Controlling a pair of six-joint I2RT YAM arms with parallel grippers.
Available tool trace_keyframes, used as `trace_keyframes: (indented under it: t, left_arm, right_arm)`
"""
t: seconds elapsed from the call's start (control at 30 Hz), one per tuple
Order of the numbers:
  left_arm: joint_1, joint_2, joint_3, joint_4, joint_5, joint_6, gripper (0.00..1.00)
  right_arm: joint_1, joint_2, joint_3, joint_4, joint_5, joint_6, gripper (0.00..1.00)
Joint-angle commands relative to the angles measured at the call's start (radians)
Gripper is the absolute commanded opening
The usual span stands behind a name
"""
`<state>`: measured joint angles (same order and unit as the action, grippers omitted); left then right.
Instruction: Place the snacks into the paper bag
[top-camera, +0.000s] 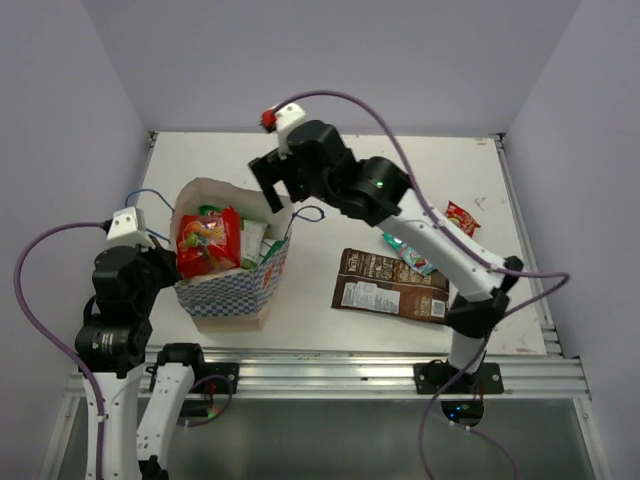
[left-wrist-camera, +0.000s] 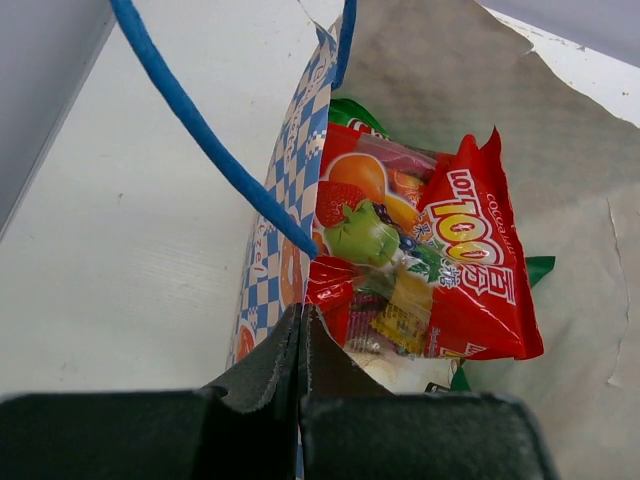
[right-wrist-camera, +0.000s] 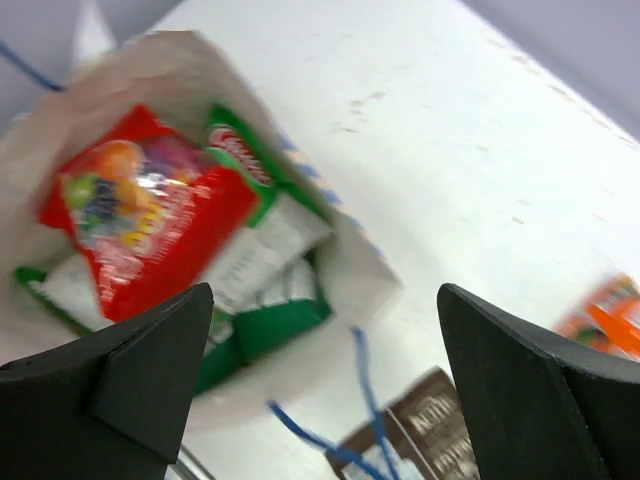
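My right gripper should move back and down from the paper bag (top-camera: 235, 292) next, onto the pale label of the brown bag (top-camera: 390, 283).
The white paper bag (top-camera: 235, 292) with a blue checked band stands open at the left of the table. A red fruit-candy pack (top-camera: 208, 240) and green-white chip bags (top-camera: 256, 240) lie in it. My left gripper (top-camera: 168, 258) is shut on the bag's left rim (left-wrist-camera: 285, 200), with the red pack (left-wrist-camera: 430, 260) just beyond. My right gripper (top-camera: 272, 195) is open and empty above the bag's far right edge; in its own view (right-wrist-camera: 322, 290) the red pack (right-wrist-camera: 150, 220) and chip bags (right-wrist-camera: 260, 260) lie below. A large brown bag (top-camera: 390, 283) lies on the table.
A teal pack (top-camera: 415, 258) lies just past the brown bag and a small red-orange pack (top-camera: 462, 216) sits further right. Blue cord handles (left-wrist-camera: 220, 150) hang off both sides of the bag. Walls close the table on three sides.
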<state>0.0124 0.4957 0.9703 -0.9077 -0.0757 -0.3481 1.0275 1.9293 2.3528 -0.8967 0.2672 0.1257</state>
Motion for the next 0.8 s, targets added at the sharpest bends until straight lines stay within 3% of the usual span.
trace_keyframes:
  t: [0.0, 0.13, 0.3, 0.43, 0.77]
  left_arm:
    - [-0.002, -0.014, -0.004, 0.049, 0.031, 0.008, 0.00]
    - [-0.002, -0.014, -0.013, 0.055, 0.037, 0.011, 0.00]
    - [-0.002, -0.006, -0.018, 0.072, 0.050, 0.011, 0.00]
    - [-0.002, 0.001, -0.021, 0.076, 0.060, 0.015, 0.00]
    - [-0.002, 0.007, -0.013, 0.070, 0.071, 0.031, 0.00]
  right_arm:
    - [-0.087, -0.237, -0.169, -0.025, 0.251, 0.003, 0.99]
    - [-0.116, -0.436, -0.642, -0.015, 0.285, 0.115, 0.99]
    - [-0.116, -0.533, -1.134, 0.076, 0.199, 0.308, 0.99]
    - [-0.116, -0.537, -1.327, 0.179, 0.126, 0.399, 0.99]
    - [-0.184, -0.383, -1.497, 0.459, -0.040, 0.382, 0.99]
